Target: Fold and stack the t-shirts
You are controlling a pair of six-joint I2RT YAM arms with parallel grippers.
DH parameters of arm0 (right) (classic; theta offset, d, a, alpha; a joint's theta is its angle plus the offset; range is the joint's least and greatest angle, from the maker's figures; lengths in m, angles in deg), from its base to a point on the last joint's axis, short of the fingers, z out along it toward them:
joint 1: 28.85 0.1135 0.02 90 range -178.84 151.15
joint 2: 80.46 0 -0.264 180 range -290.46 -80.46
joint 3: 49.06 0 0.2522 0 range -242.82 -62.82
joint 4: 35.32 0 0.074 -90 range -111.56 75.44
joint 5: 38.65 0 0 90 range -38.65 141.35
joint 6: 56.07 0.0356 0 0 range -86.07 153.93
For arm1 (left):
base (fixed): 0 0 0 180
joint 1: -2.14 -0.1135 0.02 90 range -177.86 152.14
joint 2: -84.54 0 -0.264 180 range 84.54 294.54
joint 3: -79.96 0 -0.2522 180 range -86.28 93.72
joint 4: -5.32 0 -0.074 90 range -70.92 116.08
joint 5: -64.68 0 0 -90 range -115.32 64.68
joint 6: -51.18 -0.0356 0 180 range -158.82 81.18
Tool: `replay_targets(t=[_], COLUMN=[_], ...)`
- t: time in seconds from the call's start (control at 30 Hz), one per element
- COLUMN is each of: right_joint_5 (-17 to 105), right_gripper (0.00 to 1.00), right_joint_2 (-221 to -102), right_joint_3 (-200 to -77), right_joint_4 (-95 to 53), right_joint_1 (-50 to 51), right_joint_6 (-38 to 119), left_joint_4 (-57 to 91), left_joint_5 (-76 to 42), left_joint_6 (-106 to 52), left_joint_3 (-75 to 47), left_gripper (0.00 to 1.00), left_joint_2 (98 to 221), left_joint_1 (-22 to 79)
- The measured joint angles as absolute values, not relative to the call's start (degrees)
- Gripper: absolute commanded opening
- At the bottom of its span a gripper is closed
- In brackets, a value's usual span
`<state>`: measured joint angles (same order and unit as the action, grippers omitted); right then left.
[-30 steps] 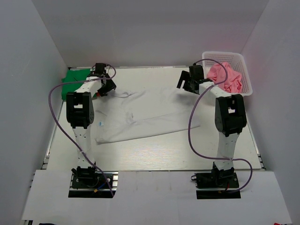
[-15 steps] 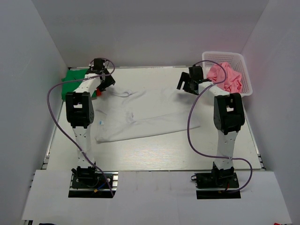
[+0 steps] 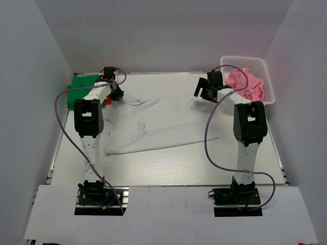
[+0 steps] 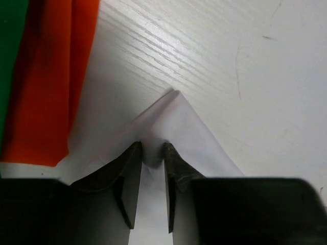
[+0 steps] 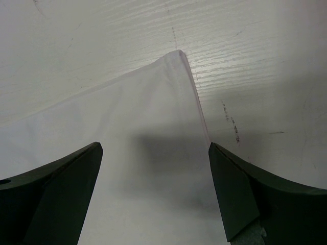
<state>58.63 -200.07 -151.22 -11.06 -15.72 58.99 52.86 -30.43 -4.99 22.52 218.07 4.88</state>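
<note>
The white t-shirt's far corner lies beyond my right gripper's open fingers, so it should go down and outward onto it next.
A white t-shirt [image 3: 163, 125] lies spread and rumpled across the middle of the table. My left gripper [image 3: 116, 94] is down at its far left corner, next to the green t-shirt [image 3: 82, 84] and the orange t-shirt [image 3: 107, 101]. In the left wrist view the left gripper [image 4: 152, 153] is shut on a pinched fold of the white t-shirt [image 4: 179, 122], with orange cloth [image 4: 56, 76] to its left. My right gripper [image 3: 202, 92] hovers open over the far right corner. In the right wrist view the right gripper [image 5: 156, 150] has the white t-shirt [image 5: 143, 112] below it and nothing between its fingers.
A white lattice basket [image 3: 268, 81] at the back right holds a crumpled pink t-shirt [image 3: 245, 84]. Green cloth [image 4: 10, 41] fills the left wrist view's left edge. White walls enclose the table on three sides.
My left gripper has shifted slightly toward the back left and its jaws have drawn in on the white t-shirt's corner. The right arm has not moved.
</note>
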Motion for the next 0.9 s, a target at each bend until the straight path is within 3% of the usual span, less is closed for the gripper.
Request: replay_targets(t=[0.1,0.27,0.37,0.57,0.9], right_joint_5=[58.63,58.63,58.66,59.92,62.53], right_gripper=[0.90,0.90,0.90,0.90,0.90], right_joint_2=[-200.09,-200.09,-200.07,-201.08,-212.25], right_joint_3=[-151.22,-151.22,-151.22,-152.92,-166.82], right_joint_4=[-11.06,-11.03,-11.03,-10.49,-8.67], right_joint_1=[-15.72,-15.72,-15.72,-15.72,-16.03], right_joint_6=[58.99,58.99,58.97,58.95,57.13], left_joint_4=[52.86,51.83,51.66,51.59,49.91], left_joint_5=[-29.90,-29.33,-29.27,-28.59,-25.73], left_joint_6=[-4.64,-4.23,-4.14,-4.29,-4.40], left_joint_3=[22.52,22.52,22.52,22.52,19.85], left_gripper=[0.19,0.10,0.00,0.00,0.00], left_joint_2=[218.18,218.18,218.18,218.05,213.35], left_joint_1=[4.86,4.86,4.86,4.86,4.86])
